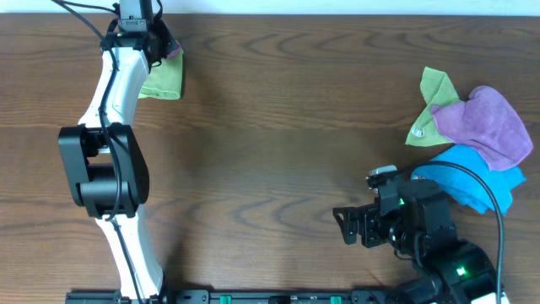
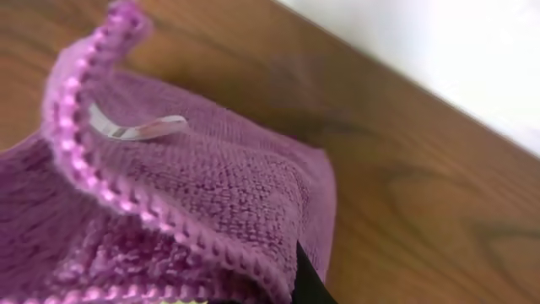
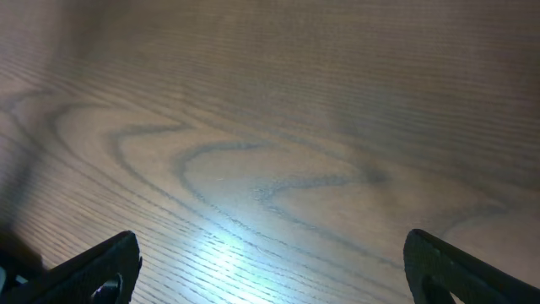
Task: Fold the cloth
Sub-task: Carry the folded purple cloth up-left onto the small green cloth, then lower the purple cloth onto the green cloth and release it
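Note:
I will next pull the bunched lilac-purple cloth back toward my base with my left gripper, over the lime-green cloth, whose near part [image 1: 162,84] is still uncovered.
In the left wrist view a lilac-purple cloth [image 2: 194,203] with a small white tag [image 2: 135,128] covers about the left half of the frame, bunched right against my left gripper [image 2: 253,297]. One black fingertip shows at its edge, and the gripper looks shut on the cloth. From overhead the left gripper [image 1: 162,44] is at the far left edge of the table, and only a sliver of purple [image 1: 175,52] shows beside it. My right gripper [image 1: 350,226] is open and empty above bare wood near the front right; the right wrist view [image 3: 270,270] shows both fingers wide apart.
A lime-green cloth [image 1: 162,80] lies under the left gripper. At the right lies a pile: another lime-green cloth [image 1: 432,105], a second purple cloth [image 1: 488,125] and a bright blue cloth [image 1: 472,179]. The table's far edge meets a white wall [image 2: 472,51].

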### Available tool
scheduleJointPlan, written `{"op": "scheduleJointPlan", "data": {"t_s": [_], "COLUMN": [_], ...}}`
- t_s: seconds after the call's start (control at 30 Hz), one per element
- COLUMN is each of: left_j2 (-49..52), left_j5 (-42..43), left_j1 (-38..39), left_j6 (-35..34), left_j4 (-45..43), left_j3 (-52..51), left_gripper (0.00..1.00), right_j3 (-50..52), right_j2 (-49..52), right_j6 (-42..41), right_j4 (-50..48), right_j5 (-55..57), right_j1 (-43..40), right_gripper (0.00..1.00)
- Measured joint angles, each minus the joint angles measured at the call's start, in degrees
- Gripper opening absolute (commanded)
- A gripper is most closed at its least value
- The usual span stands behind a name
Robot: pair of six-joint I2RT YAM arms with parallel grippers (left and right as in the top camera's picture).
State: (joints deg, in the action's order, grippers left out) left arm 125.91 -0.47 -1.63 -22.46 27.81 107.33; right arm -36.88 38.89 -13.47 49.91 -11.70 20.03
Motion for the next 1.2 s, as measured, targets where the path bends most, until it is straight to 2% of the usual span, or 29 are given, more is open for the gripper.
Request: {"op": "scheduleJointPlan", "data": {"t_s": [0.33,0.5,0.8,1.0,1.2], "left_j2": [0.00,0.00,0.00,-0.76,-5.81], "left_j5": [-1.44,-1.46,-1.64,-1.77,-1.88], "left_j1": [0.00,0.00,-0.04,-0.17,-1.03], "left_j6": [0.02,0.07,0.31,0.28,0.35], "left_j4": [10.99,15.30,21.66,22.05,22.08], "left_j3": [0.07,0.07,0.09,0.09,0.09], "left_gripper": [0.06,0.11,0.48,0.59,0.70], "right_j3": [0.00,0.00,0.00,0.00,0.00], "right_j2": [0.00,0.00,0.00,0.00,0.00], "right_j6": [0.00,0.00,0.00,0.00,0.00], "right_j4": [0.00,0.00,0.00,0.00,0.00], "right_j5": [0.00,0.00,0.00,0.00,0.00], "right_j1": [0.00,0.00,0.00,0.00,0.00], "right_gripper": [0.99,0.99,0.99,0.99,0.99]}}
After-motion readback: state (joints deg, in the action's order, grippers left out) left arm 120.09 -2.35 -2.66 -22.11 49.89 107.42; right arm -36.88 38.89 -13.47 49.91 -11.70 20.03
